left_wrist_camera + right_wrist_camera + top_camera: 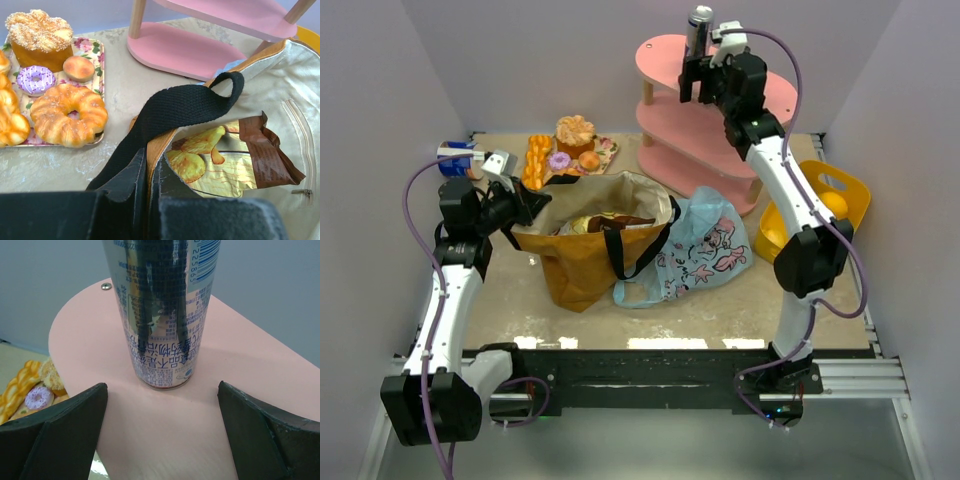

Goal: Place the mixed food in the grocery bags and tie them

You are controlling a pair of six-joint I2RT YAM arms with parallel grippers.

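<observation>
My right gripper should next move outward around the tall silver can's lower body [695,50] [163,325] and close there, because the can stands upright just beyond my open fingers.
The tan canvas tote [582,272] stands open mid-table, with the shiny snack packet [220,167] inside it. My left gripper [150,161] is shut on the tote's rim beside its black strap [175,112]; it also shows in the top view [525,207]. The light-blue plastic bag [698,252] lies against the tote's right side. The tall silver can [162,310] stands on the top tier of the pink shelf [250,370]. My right gripper [162,390] is open, its jaws wide apart just short of the can. The golden ring doughnut [67,120] and the small orange bun [78,68] lie on a floral tray [95,47].
The tray also holds an orange-frosted cupcake [39,37], a purple doughnut [35,80] and braided bread [7,122]. A yellow basket [848,185] with fruits [833,204] stands at the right. A blue-and-white can [455,160] stands at the far left. The shelf's lower tiers [185,50] stand behind the tote.
</observation>
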